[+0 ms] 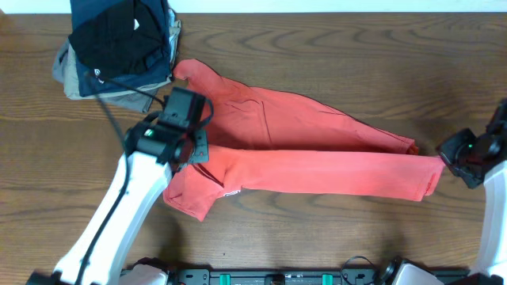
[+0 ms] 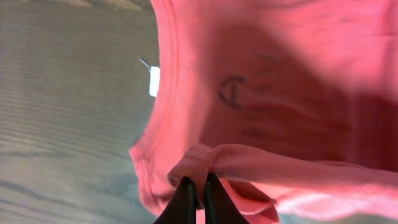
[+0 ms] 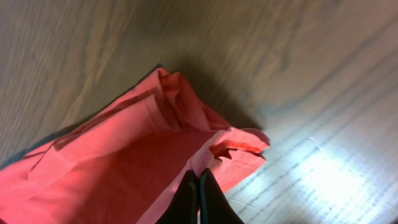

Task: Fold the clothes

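Note:
My left gripper carries the still-raised fold outward next, lowers it onto the shirt's flat layer [image 1: 225,127] [image 2: 227,90] and releases it. That layer lies below and outward of the gripper.
The coral-red T-shirt [image 1: 301,146] lies across the middle of the table, its near long edge folded over into a band. My left gripper [image 1: 192,152] is shut on a bunched fold of the shirt [image 2: 199,163] at its left end, near the collar and white tag [image 2: 154,81]; faint lettering shows through the cloth. My right gripper [image 1: 445,158] is shut on the hem edge [image 3: 208,158] at the shirt's right end. In both wrist views the fingers [image 2: 198,190] [image 3: 198,180] pinch cloth.
A stack of folded black, navy and grey-khaki garments [image 1: 119,47] stands at the back left, just beyond the shirt's sleeve. The table's front edge carries the arm bases [image 1: 277,277]. Bare wood [image 1: 333,229] lies in front of the shirt.

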